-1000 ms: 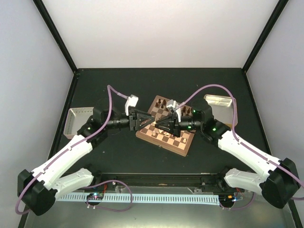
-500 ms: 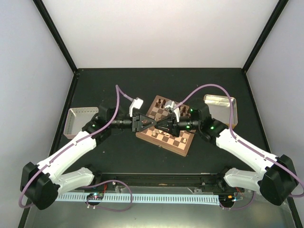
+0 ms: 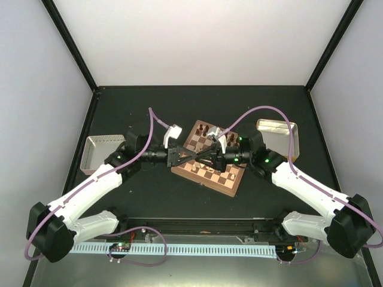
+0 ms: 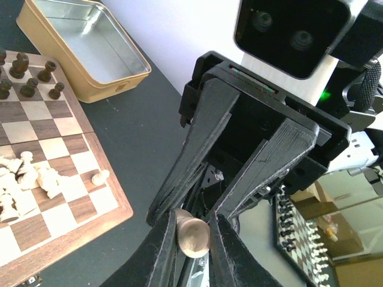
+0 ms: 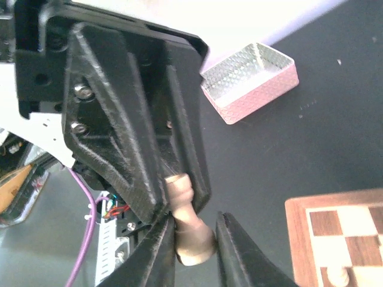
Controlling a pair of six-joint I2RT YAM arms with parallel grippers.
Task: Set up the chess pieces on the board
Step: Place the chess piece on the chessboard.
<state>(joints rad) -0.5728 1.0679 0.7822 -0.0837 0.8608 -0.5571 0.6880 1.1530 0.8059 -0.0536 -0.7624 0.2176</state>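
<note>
The pale cream chess piece, tilting downward, goes down and left in the top view with my left gripper next, onto the board's empty near corner square.
Both grippers meet tip to tip above the board [image 3: 230, 179]. A pale cream chess piece [image 5: 191, 230] lies level between them. My right gripper [image 5: 194, 246] is closed on its wide base. My left gripper [image 4: 192, 239] is closed on its rounded head [image 4: 192, 234]. From above, the left gripper [image 3: 200, 156] and the right gripper [image 3: 192, 156] overlap over the board's left half. Several dark pieces [image 4: 27, 75] stand on the board's far rows. A heap of pale pieces [image 4: 30, 179] and one upright pale pawn [image 4: 100, 177] are on the board [image 4: 78, 230].
A metal tray [image 3: 276, 128] stands right of the board, also seen in the left wrist view [image 4: 90, 54]. Another tray [image 3: 99, 149] stands at the left, also seen in the right wrist view [image 5: 251, 78]. The board's corner [image 5: 344, 221] shows below the right gripper.
The left gripper has moved right and closed from wide open onto the piece held by the right gripper. The right arm has shifted slightly left.
</note>
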